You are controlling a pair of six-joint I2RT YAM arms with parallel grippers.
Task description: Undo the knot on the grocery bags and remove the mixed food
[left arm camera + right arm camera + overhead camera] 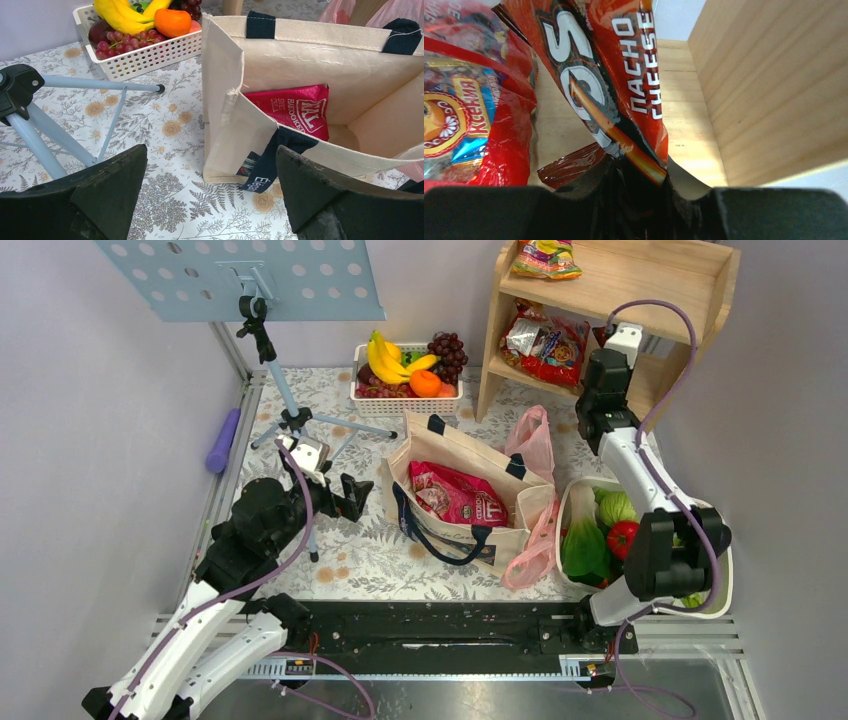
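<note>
The snack packet goes outward with my right gripper next, toward the candy packet's red edge for release. That edge lies to the gripper's left in the top view.
My right gripper (590, 350) reaches into the wooden shelf's (700, 280) lower level. In the right wrist view it (639, 175) is shut on the bottom edge of a red nacho-cheese snack packet (624, 85), which stands upright. My left gripper (350, 495) is open and empty, high over the cloth, left of the beige tote (470, 455). In the left wrist view it (210, 200) faces the tote's corner (225, 125). One pink grocery bag (532, 438) stands behind the tote, another (535, 540) lies at its right front. I see no knot clearly.
A magenta packet (455, 495) lies in the tote. A white basket (405, 395) holds bananas, grapes and an orange. A white tub (720, 590) at the right holds greens and a tomato. A music stand's tripod (295, 420) is by my left arm. More packets (545, 345) sit on the shelf.
</note>
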